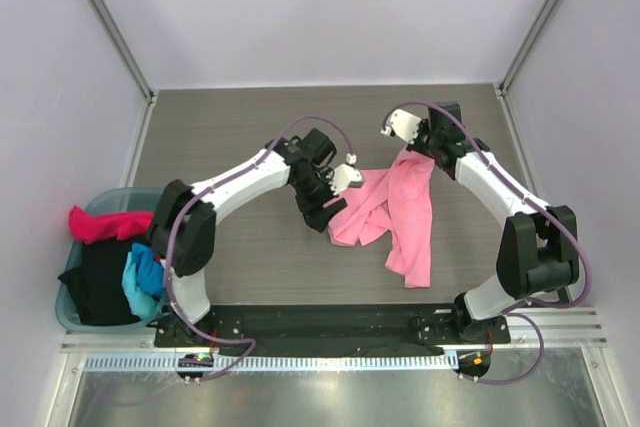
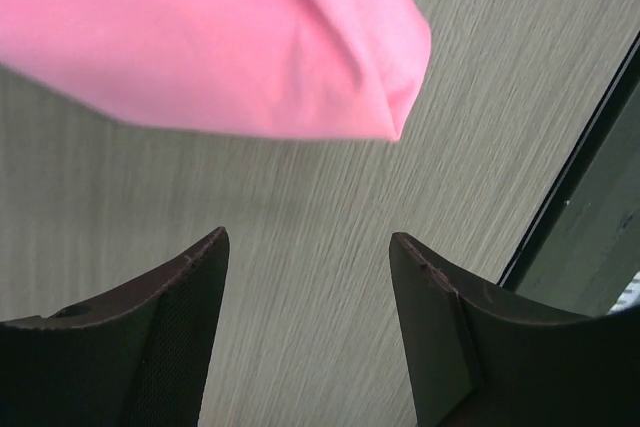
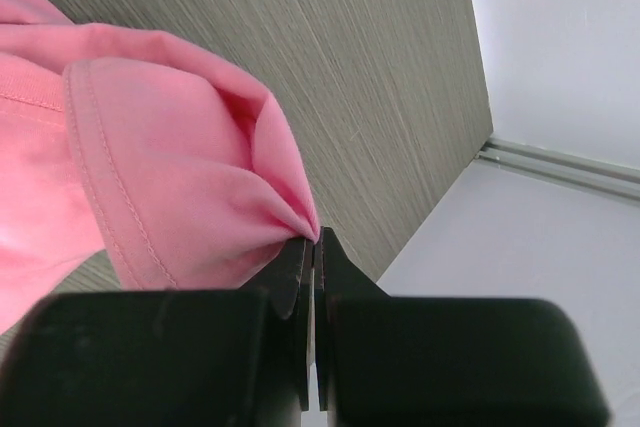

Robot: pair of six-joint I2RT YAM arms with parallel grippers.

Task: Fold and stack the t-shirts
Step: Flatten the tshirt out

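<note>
The raised fold of the pink t-shirt is below my left gripper and to its right in the top view. I will lower the spread fingers that way around the fold.
A light pink t-shirt (image 1: 395, 209) lies bunched in the middle of the table, its upper end lifted. My right gripper (image 1: 418, 150) is shut on that upper edge; the right wrist view shows the cloth (image 3: 160, 167) pinched between the closed tips (image 3: 316, 242). My left gripper (image 1: 325, 209) is open and empty, just left of the shirt; in the left wrist view the pink cloth (image 2: 250, 37) lies beyond the spread fingers (image 2: 190, 297). A magenta shirt (image 1: 105, 224), a black shirt (image 1: 98, 282) and a bright blue shirt (image 1: 142, 280) lie in the basket.
The teal plastic basket (image 1: 65, 312) stands at the table's left edge. White walls with metal posts enclose the wood-grain table (image 1: 220, 137). A dark strip and rail (image 1: 330, 322) run along the near edge by the arm bases.
</note>
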